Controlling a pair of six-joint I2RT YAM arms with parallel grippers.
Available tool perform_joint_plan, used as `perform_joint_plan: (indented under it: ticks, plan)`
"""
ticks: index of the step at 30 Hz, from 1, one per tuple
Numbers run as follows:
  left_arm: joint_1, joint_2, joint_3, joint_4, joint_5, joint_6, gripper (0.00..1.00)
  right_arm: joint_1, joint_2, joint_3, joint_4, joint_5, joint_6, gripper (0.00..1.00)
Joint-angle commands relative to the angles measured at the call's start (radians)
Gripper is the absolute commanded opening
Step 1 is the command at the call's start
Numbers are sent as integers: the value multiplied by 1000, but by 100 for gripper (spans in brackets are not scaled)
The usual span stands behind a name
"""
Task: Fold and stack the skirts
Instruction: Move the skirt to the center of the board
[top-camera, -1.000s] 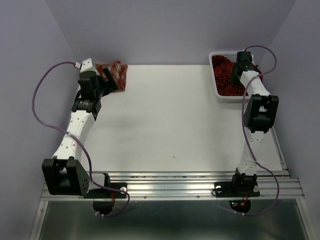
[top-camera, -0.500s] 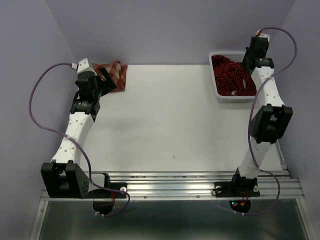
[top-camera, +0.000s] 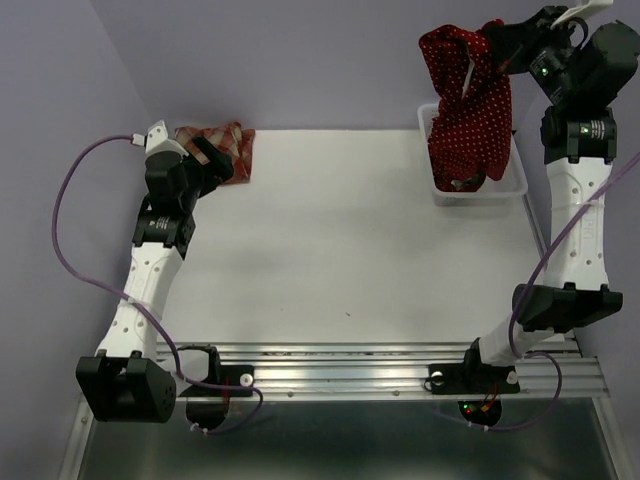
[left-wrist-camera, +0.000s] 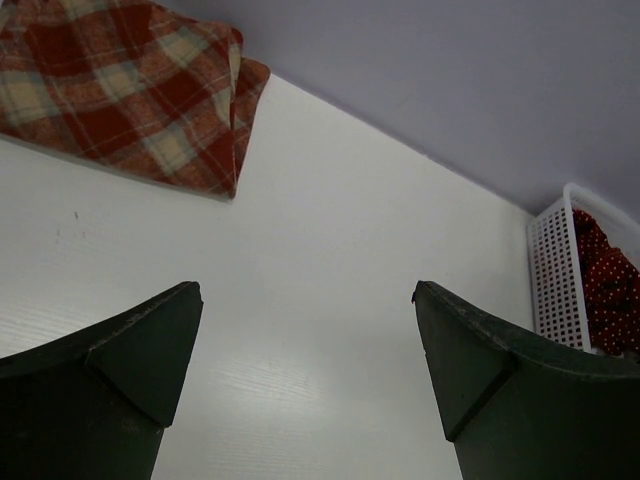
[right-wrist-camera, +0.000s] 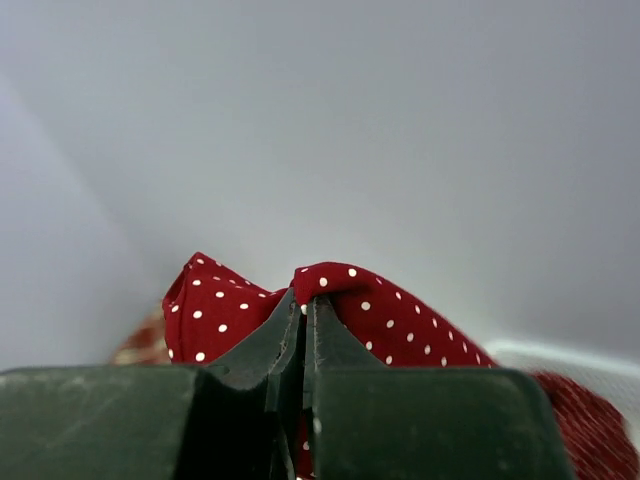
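My right gripper holds the dotted skirt and needs to carry it away from the basket, back and down over the empty middle of the white table (top-camera: 345, 232), before folding.
My right gripper (top-camera: 492, 40) is shut on a dark red dotted skirt (top-camera: 468, 105) and holds it high above the white mesh basket (top-camera: 515, 186); the cloth hangs down into the basket. In the right wrist view the dotted skirt (right-wrist-camera: 400, 320) is pinched between my shut fingers (right-wrist-camera: 305, 330). A folded red-and-cream checked skirt (top-camera: 228, 145) lies at the table's far left corner; it also shows in the left wrist view (left-wrist-camera: 130, 90). My left gripper (top-camera: 212, 160) is open and empty beside it, jaws wide apart (left-wrist-camera: 305, 350).
The basket (left-wrist-camera: 560, 270) shows at the far right in the left wrist view with red dotted cloth (left-wrist-camera: 608, 290) inside. The white table (top-camera: 340, 240) lies between the arms. Purple walls close in at the back and sides.
My right gripper has risen from the basket, lifting a dotted skirt high above it. My left arm has drawn back slightly from the checked skirt.
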Motion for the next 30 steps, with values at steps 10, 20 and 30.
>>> perform_joint_plan:
  ticks: [10,20,30]
  plan:
    - [1,-119,-135,-30,-3,-164,99,310,32,89,331,-543,254,2]
    - [1,-156,-221,-141,-45,-178,99,320,-311,-828,178,-130,-39,20]
    - [-37,-117,-354,-219,92,-170,99,320,-411,-1102,-158,257,16,100]
